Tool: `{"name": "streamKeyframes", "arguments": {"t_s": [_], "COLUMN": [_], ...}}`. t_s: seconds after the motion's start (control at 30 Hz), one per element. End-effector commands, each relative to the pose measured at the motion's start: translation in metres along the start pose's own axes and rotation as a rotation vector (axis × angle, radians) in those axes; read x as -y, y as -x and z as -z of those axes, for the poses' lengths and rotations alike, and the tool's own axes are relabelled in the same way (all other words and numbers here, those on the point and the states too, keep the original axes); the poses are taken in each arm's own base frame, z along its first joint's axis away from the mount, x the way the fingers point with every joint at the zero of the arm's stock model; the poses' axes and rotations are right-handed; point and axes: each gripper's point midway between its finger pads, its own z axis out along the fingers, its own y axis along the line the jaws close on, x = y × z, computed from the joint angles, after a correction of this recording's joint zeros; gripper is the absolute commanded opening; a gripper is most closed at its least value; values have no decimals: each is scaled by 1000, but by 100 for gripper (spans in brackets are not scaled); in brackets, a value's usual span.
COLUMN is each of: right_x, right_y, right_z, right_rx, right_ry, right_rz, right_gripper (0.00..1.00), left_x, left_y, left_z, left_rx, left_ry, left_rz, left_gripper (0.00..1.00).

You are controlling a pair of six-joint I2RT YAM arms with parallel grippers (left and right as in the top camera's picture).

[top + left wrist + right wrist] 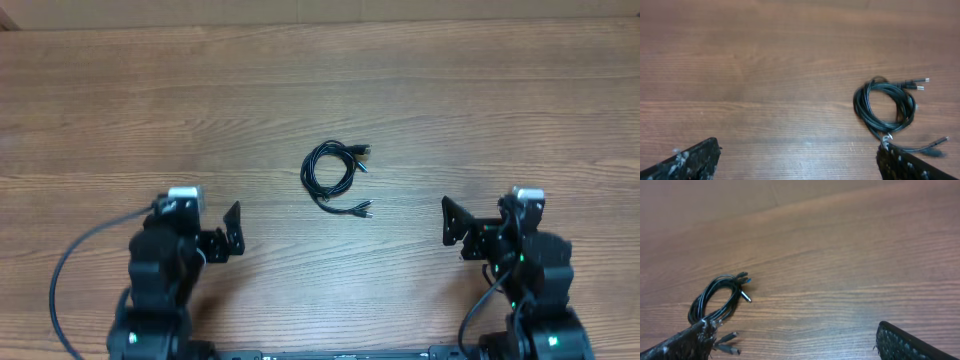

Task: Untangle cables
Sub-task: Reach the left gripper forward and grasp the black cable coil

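My left gripper should move outward and to the right in the overhead view, then down onto the coil's plug-free side (309, 177) (862, 109), as the plugs stick out opposite.
The cables (333, 172) lie as one bunch of thin black cords coiled in loops on the wooden table (320, 80), with small plugs sticking out at the top right and bottom right. My left gripper (222, 240) is open, below and to the left of the bunch and well apart from it. My right gripper (465, 232) is open on the other side, also apart. In the left wrist view the cables (885, 102) sit just past the right fingertip (905, 165). In the right wrist view the cables (715, 297) lie beyond the left fingertip (680, 345). Nothing is between either pair of jaws.
Bare wood-grain tabletop (765, 75) surrounds the bunch on all sides. Thicker black arm cables (75, 260) curve beside the left arm base, and another one (480, 310) runs by the right arm base.
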Motion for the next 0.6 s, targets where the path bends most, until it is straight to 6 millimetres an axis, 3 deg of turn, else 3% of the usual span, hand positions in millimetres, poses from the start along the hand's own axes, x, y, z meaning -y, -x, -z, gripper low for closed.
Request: {"name": "streamKeyframes", "arguments": {"t_s": [0.0,0.3,0.43,0.57], "right_x": [-5,-16,-27,-27], "right_y": [21,37,35,38], "right_z": [0,-15,-19,-21], "right_rx": [-37,-203,-231,-219], "right_ry": [-10,-4,54,57], "right_rz": [-22,-37,-45,-42], "right_gripper": [100,100,100,100], "left_x": [15,22,45,50], "left_y": [20,28,30,48], "left_z": [-3,-12,-16,-28], "left_rx": [-76,-347,-369,-297], "left_ry": [-59,-60,-187,-216], "left_rz": [12,45,73,72], "left_gripper": [100,99,100,100]}}
